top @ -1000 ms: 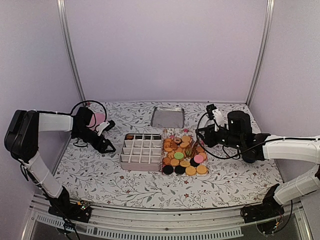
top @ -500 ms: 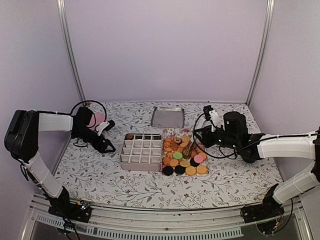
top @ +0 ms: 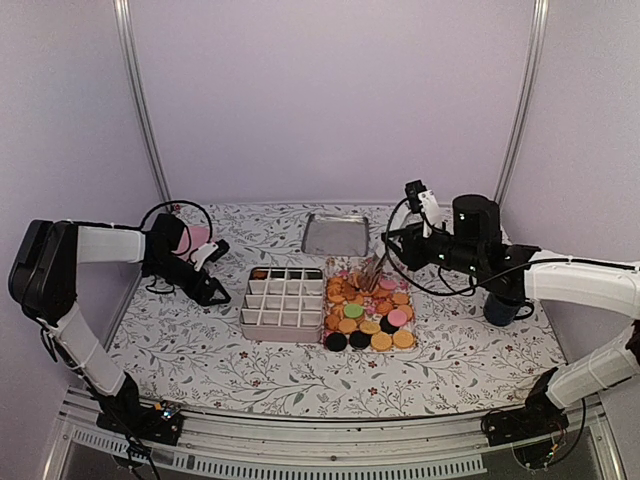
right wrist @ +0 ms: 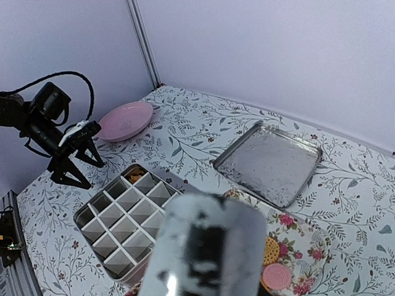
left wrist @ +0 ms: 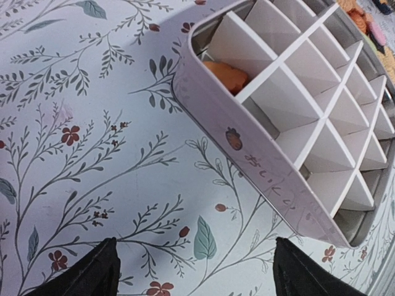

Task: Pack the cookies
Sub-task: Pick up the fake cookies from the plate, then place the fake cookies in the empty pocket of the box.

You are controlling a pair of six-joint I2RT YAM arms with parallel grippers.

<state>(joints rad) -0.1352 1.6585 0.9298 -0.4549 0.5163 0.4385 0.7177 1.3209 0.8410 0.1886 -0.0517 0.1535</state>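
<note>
The robot should lift its right gripper off the heap next and lower the tool at the far-row cell beside the orange cookie (left wrist: 225, 73), because that cell is empty.
The cookies (top: 368, 305), mostly golden-orange with a few black, pink and one green, lie heaped on a floral tray (top: 411, 322). To its left stands a white divided box (top: 283, 302) with one orange cookie (left wrist: 225, 73) in its back-left cell. My right gripper (top: 392, 258) hangs over the back of the tray, shut on a shiny metal tool (top: 370, 272) that points down at the heap. In the right wrist view the tool (right wrist: 207, 246) hides the fingers. My left gripper (left wrist: 197, 277) stands open just above the cloth, left of the box, holding nothing.
A square metal tray (top: 335, 234) lies at the back centre. A pink plate (top: 198, 238) sits at the back left behind my left arm. A dark cup-like thing (top: 498, 308) stands under my right forearm. Walls and metal posts close in the sides.
My right arm has lifted and drawn back with the metal tool, now higher over the back of the cookie tray. The left arm has not moved.
</note>
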